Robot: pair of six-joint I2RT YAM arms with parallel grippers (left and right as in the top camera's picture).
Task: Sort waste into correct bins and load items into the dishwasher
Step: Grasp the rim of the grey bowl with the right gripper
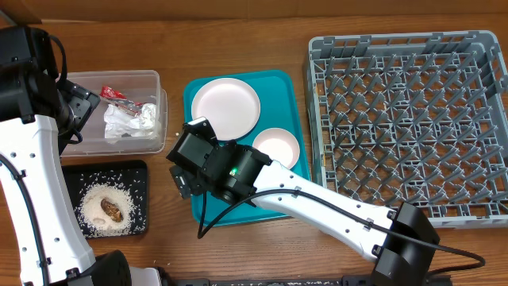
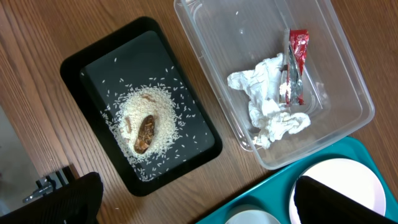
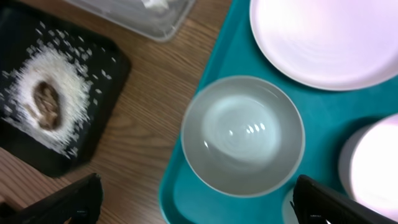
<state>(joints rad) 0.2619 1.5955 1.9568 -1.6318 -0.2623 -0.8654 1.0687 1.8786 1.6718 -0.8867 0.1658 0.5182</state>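
I will next bring my right gripper down to the grey bowl's rim [image 3: 185,131], on the side of the bowl that faces the black tray.
A teal tray [image 1: 290,103] holds a white plate [image 1: 226,107] and a white bowl [image 1: 276,148]. My right gripper [image 1: 189,168] hovers over the tray's left part and hides a grey bowl [image 3: 242,134], which shows in the right wrist view between its wide-open, empty fingers [image 3: 196,208]. The white plate [image 3: 323,37] and white bowl [image 3: 373,165] also show there. My left gripper [image 1: 79,119] is open and empty, high over the clear bin [image 1: 155,79]; its fingers [image 2: 196,208] frame the tray's edge [image 2: 273,186].
The clear bin [image 2: 348,81] holds crumpled tissue [image 2: 267,106] and a red wrapper [image 2: 297,50]. A black tray [image 2: 81,62] carries rice and a brown food piece [image 2: 146,132]. A grey dish rack [image 1: 405,119] stands on the right.
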